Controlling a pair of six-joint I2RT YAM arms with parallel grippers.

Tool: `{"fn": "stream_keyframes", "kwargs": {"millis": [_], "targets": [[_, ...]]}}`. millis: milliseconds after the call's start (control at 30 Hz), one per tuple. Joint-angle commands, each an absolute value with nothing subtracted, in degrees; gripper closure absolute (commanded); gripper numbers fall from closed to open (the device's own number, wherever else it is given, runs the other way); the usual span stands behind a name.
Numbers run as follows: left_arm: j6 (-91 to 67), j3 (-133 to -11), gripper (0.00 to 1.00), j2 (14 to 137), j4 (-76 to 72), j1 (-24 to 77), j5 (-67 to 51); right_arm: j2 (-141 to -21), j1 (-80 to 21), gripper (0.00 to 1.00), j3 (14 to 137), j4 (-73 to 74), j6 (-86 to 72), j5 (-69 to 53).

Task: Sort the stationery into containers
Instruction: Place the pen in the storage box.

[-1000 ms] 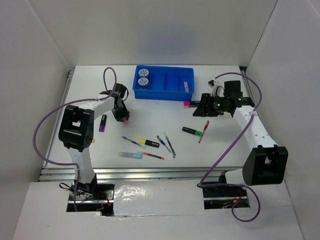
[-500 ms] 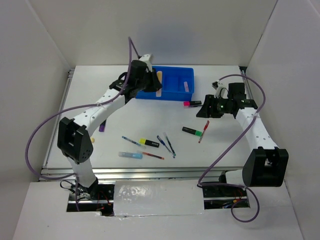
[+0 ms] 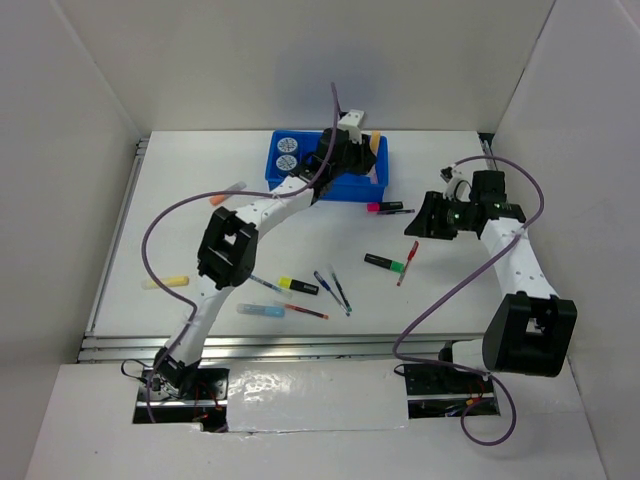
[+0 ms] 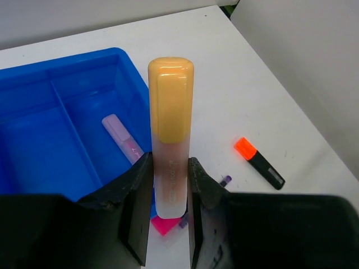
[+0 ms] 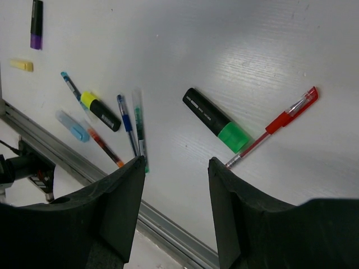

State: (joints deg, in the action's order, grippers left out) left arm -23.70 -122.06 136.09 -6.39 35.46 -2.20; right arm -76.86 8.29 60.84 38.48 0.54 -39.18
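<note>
The left gripper lowers toward the tray section holding the pale purple highlighter next and releases the pale orange highlighter (image 3: 373, 143) there, since that section lies below it.
My left gripper (image 3: 362, 145) is shut on a pale orange highlighter (image 3: 373, 143), held above the right end of the bright blue tray (image 3: 345, 185). In the left wrist view the highlighter (image 4: 171, 95) stands between the jaws of the left gripper (image 4: 169, 168). Under it are the tray (image 4: 50, 151) and a pale purple highlighter (image 4: 124, 141) in one compartment. Two round discs (image 3: 287, 152) lie in the tray's left compartment. My right gripper (image 3: 418, 225) is open and empty above the table, right of the green highlighter (image 3: 385, 263) and red pen (image 3: 408, 262). The right wrist view shows the open right gripper (image 5: 176, 162) with nothing in it.
Loose on the table: a pink highlighter (image 3: 380, 207), yellow highlighter (image 3: 298, 285), blue and green pens (image 3: 332, 290), pale blue marker (image 3: 260, 311), orange-red pen (image 3: 303, 311), a second yellow highlighter (image 3: 165, 282), an orange marker (image 3: 228, 191). An orange-capped black highlighter (image 4: 261, 163) lies right of the tray.
The left arm has swung from the left of the table up to the tray's right end, carrying the orange highlighter. The right gripper has drifted slightly to the right.
</note>
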Motion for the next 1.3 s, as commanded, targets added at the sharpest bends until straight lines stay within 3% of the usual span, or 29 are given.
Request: {"fn": "stream_keyframes", "kwargs": {"millis": [0, 600, 800, 967, 1067, 1100, 1267], "targets": [[-21.6, -126.0, 1.00, 138.2, -16.7, 35.6, -0.3, -74.8, 8.9, 0.44, 59.4, 37.2, 1.1, -40.9], [-18.6, -132.4, 1.00, 148.8, -20.8, 35.9, 6.1, -74.8, 9.9, 0.45, 57.9, 37.5, 1.7, -41.6], [-18.4, -132.4, 0.95, 150.3, -20.4, 35.8, 7.0, -75.2, 10.0, 0.44, 57.7, 37.4, 1.5, -42.0], [-19.5, -131.8, 0.80, 150.8, -19.4, 35.2, 7.0, -75.8, 10.1, 0.45, 57.8, 37.6, 1.4, -42.0], [-20.3, -131.3, 0.64, 150.6, -19.4, 35.2, 6.4, -75.9, 10.0, 0.44, 58.0, 37.7, 1.3, -42.1], [-20.5, -131.3, 0.54, 150.5, -19.4, 35.2, 6.4, -76.1, 10.1, 0.44, 58.0, 37.7, 1.3, -42.2], [-21.1, -132.2, 0.36, 150.1, -19.2, 35.2, 6.9, -76.2, 10.0, 0.44, 58.3, 37.9, 1.0, -42.4]]}}
